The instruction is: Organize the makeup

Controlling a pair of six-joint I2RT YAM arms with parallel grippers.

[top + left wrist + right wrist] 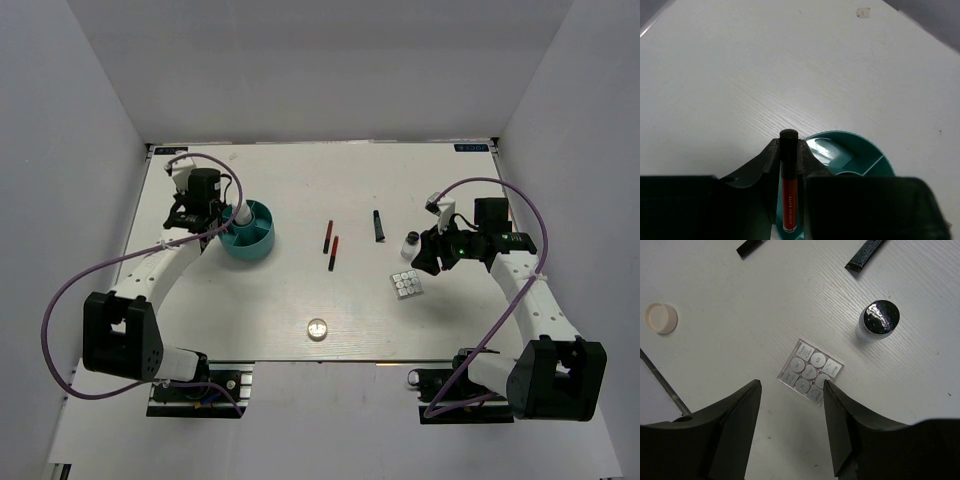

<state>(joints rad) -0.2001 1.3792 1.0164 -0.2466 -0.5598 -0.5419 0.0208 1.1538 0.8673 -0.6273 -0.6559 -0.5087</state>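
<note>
My left gripper lowers and shifts slightly back over the teal round holder's outer section [231, 235] next, since the tube's red end already hangs inside the holder's rim.
My left gripper [789, 147] is shut on a red lip-gloss tube with a black cap [789, 187], held at the rim of the teal round holder [860, 152]. In the top view the left gripper [222, 212] sits at the holder's [250, 240] left edge. My right gripper [791, 386] is open just above the square grey-panned palette [810, 371], whose near corner lies by the right finger. The top view shows the right gripper [426, 262], the palette [407, 285], a white bottle with a black cap [410, 244], a short black tube [378, 225], two red-and-black lip-gloss tubes [330, 245] and a round clear jar [318, 328].
In the right wrist view the white bottle [878, 320] stands upright beyond the palette, the jar [660, 318] lies far left, and the black tube's end [866, 255] and a lip-gloss tube's end [752, 247] lie at the top. The table's front edge runs near the jar.
</note>
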